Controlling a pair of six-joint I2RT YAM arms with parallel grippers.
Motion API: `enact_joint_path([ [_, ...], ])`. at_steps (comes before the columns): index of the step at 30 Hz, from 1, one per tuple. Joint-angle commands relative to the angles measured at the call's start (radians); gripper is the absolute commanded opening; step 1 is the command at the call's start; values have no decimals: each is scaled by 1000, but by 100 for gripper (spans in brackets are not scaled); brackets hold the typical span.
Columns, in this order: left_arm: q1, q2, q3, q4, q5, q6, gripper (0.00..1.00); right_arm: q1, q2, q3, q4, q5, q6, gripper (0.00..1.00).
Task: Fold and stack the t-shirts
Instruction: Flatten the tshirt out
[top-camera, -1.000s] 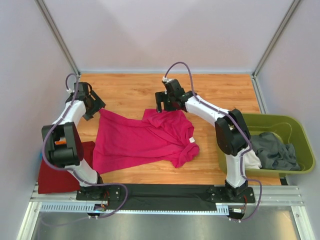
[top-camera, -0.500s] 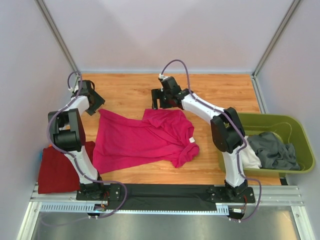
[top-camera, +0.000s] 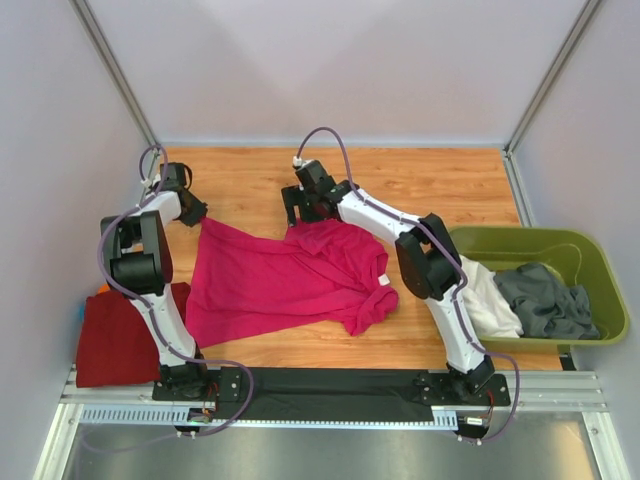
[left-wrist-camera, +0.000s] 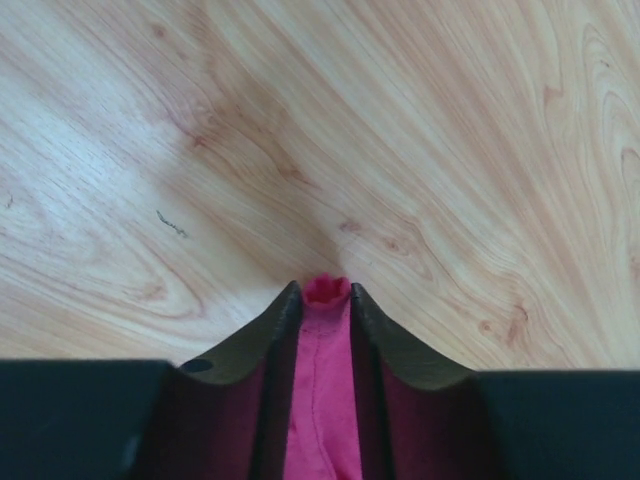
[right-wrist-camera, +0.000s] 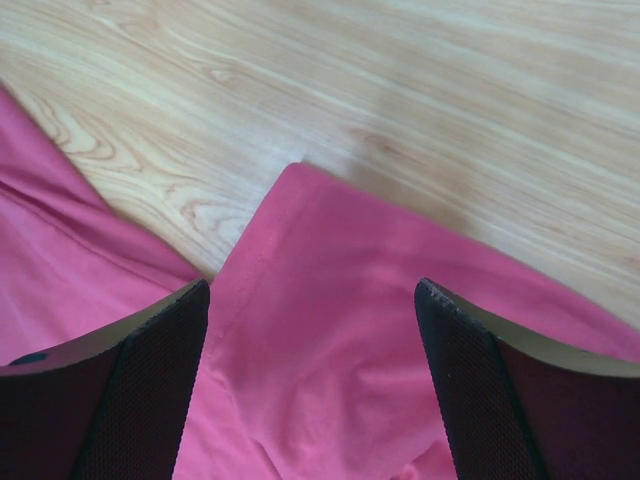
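Observation:
I need to bring my right gripper down onto the shirt's pointed pink corner (top-camera: 291, 229) (right-wrist-camera: 306, 190) and close, because that corner stands out against the bare wood below the open fingers.
The bright magenta-pink t-shirt (top-camera: 290, 280) lies spread and rumpled on the wooden table. My left gripper (top-camera: 195, 213) is at its far left corner, shut on a pinch of the pink cloth (left-wrist-camera: 325, 400) that pokes out between the fingertips (left-wrist-camera: 285, 305). My right gripper (top-camera: 298, 218) hovers open over the shirt's far edge, where a pointed corner of pink cloth (right-wrist-camera: 330, 330) lies between its wide-apart fingers (right-wrist-camera: 165, 340). A darker red t-shirt (top-camera: 115, 335) lies at the table's near left corner. Grey (top-camera: 545, 300) and white (top-camera: 490, 305) t-shirts sit in the bin.
The olive-green plastic bin (top-camera: 520, 235) stands at the right edge of the table, beside the right arm's base. Bare wood (top-camera: 440, 180) shows behind the magenta shirt. Pale walls close in the far side and both flanks.
The left gripper's jaws have closed onto the magenta shirt's far left corner. The right gripper has travelled left along the shirt's far edge, staying open.

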Motion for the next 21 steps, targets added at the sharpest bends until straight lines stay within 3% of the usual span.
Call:
enact_joint_path([
  [1, 8, 21, 41, 12, 10, -7, 31, 12, -4, 7, 9, 23, -11, 84],
  [9, 8, 30, 58, -34, 1, -10, 32, 36, 111, 133, -39, 69, 16, 80],
  [11, 8, 30, 56, -34, 3, -7, 16, 41, 137, 145, -42, 94, 18, 79],
  [14, 8, 27, 53, -31, 6, -10, 0, 41, 167, 174, -54, 134, 23, 78],
  [21, 8, 4, 42, -2, 24, 3, 0, 43, 191, 199, -46, 172, 39, 73],
])
